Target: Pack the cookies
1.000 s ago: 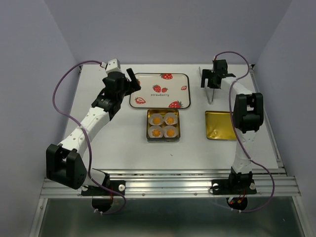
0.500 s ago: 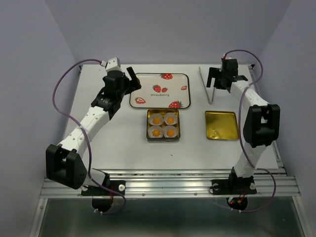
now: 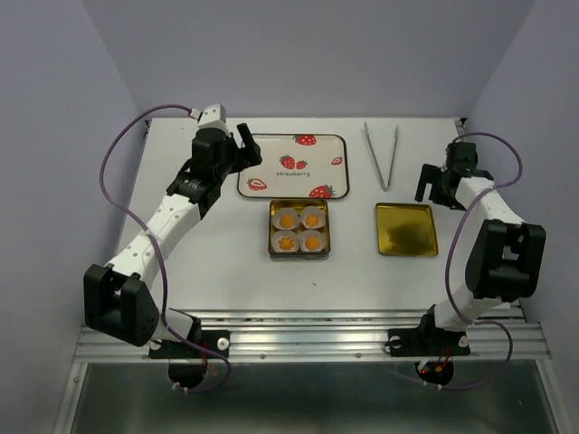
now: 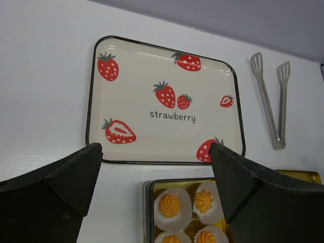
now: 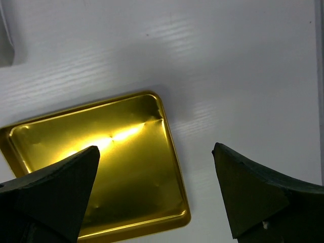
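Note:
The gold lid's edge farthest from the cookies runs between the robot's open fingers, so the right gripper will lower and draw back onto that edge of the lid next.
Several orange cookies (image 3: 299,230) sit in white paper cups inside the square gold tin (image 3: 273,231) at the table's middle. In the left wrist view the cookies (image 4: 171,205) show low between my fingers, with the tin's rim (image 4: 147,212) around them. My left gripper (image 3: 244,149) hovers open at the left edge of the strawberry tray (image 3: 292,181), holding nothing; in its own view the left gripper (image 4: 156,152) is empty. My right gripper (image 3: 432,192) is open and empty above the far right corner of the gold lid (image 3: 406,229). In its own view the right gripper (image 5: 155,149) straddles the lid's (image 5: 101,167) corner.
Metal tongs (image 3: 381,154) lie flat at the back, right of the tray, also seen as tongs (image 4: 268,106) in the left wrist view. The strawberry tray (image 4: 152,76) holds nothing. The table's right edge rail (image 3: 493,217) runs close to the right arm.
My right arm has swung from over the tongs at the back to the right and nearer, over the lid's far corner. The tongs now lie uncovered. The left arm has barely moved.

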### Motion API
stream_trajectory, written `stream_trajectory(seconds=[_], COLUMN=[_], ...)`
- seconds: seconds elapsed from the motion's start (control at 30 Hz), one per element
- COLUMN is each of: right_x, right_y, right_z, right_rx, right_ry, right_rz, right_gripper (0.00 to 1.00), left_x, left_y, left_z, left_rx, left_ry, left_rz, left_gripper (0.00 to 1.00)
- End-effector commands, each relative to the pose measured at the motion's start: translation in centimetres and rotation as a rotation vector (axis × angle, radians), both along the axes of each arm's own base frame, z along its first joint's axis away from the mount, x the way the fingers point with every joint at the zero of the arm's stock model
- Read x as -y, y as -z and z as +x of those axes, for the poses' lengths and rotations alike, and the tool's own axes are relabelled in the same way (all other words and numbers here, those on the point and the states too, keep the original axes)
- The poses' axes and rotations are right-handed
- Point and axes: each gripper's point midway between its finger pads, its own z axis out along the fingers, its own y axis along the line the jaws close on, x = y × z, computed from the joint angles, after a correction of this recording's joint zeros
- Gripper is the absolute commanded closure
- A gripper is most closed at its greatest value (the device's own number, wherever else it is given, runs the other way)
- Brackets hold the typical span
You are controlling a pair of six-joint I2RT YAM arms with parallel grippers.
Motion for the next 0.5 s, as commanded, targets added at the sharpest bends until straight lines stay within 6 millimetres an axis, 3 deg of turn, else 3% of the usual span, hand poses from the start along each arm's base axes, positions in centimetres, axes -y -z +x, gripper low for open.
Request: stream_trajectory(seconds=[0.0,0.17,0.23,0.37,0.47], right_x=[1.4,2.7,2.1,2.4,2.8], right_y=[0.0,1.9,2.7,4.4,5.0], right_z=[-2.3,-4.0,-4.0,-4.5,-4.7], right_rx=[-0.045,-0.089,-0.104,-0.153,-0.167], right_ry=[-0.028,0.021,-0.008,-0.034,-0.032], right_rz=[-0.054,-0.019,0.015,0.03,0.028], right_gripper=[0.0,0.0,0.03,0.18,0.24], left_x=[0.8,1.4,1.8,2.2,2.3], left_y=[-3.1,-4.7,-5.2,-5.9,-5.7], left_z=[0.9,1.7,2.0,2.7,3.0], left_rx=[0.096,0.141,0.155,0.17,0.17], left_ry=[0.051,0.084,0.111,0.128,0.134], left_rz=[0.004,0.021,0.038,0.055,0.065], left_gripper=[0.01,0.01,0.01,0.01,0.01])
